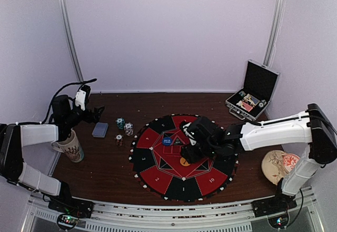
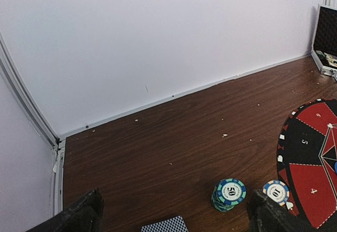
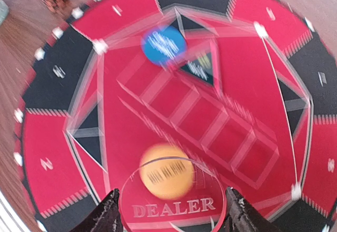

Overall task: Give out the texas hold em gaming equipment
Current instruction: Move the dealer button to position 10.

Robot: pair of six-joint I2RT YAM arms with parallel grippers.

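Note:
I will move my right gripper back and down onto the bare mat beside the orange button, toward the right in the top view, because the orange button is under the DEALER disc.
My right gripper is shut on a clear round disc marked DEALER, held by its edges just above the red and black round mat. Under it on the mat lies an orange button disc, and a blue one lies farther off. From above, the right gripper hangs over the mat's centre. At the far left my left gripper stands open and empty above the table, with a teal chip stack, a second chip stack and a grey-blue card deck below it.
A patterned mug stands by the left arm. An open silver-edged black case sits at the back right. A beige patterned round thing lies near the right arm's base. Walls close the back and sides.

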